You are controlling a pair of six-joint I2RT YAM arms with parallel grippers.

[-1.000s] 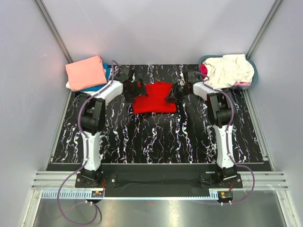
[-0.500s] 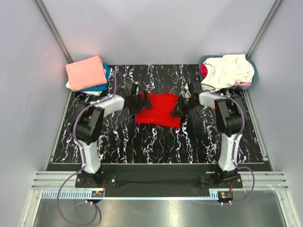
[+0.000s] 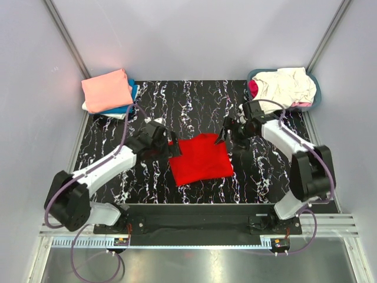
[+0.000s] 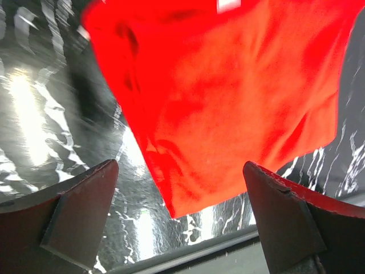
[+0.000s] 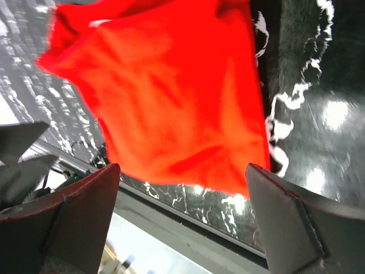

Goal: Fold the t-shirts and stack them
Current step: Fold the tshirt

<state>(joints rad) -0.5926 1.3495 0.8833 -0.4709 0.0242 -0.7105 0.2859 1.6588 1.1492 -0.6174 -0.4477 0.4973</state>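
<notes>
The left gripper's open fingers are above the red t-shirt's edge (image 3: pixel 174 160) (image 4: pixel 129 94) nearest the stacked shirts, so the left gripper needs to go down and close on that edge.
A bright red t-shirt (image 3: pixel 201 159) lies folded into a rough square on the black marbled table (image 3: pixel 159 106). My left gripper (image 3: pixel 171 148) stands open at the shirt's left edge, with nothing between its fingers (image 4: pixel 77 220). In the left wrist view the red t-shirt (image 4: pixel 228 85) lies just beyond the gripper (image 4: pixel 182 222). My right gripper (image 3: pixel 227 137) is open at the shirt's far right corner. In its wrist view the red t-shirt (image 5: pixel 171 97) spreads beyond the gripper (image 5: pixel 182 222). Folded t-shirts are stacked at the far left, salmon-pink (image 3: pixel 106 88) over blue (image 3: pixel 127 98).
A grey-blue basket (image 3: pixel 314 100) at the far right corner holds a crumpled cream shirt (image 3: pixel 287 85) and a magenta one (image 3: pixel 253 87). The table's front rail (image 3: pixel 194 211) runs close below the red shirt. Grey walls close in both sides.
The red shirt has slid from the middle of the table toward the near edge, both arms moving with it. The right gripper has opened and let go of it.
</notes>
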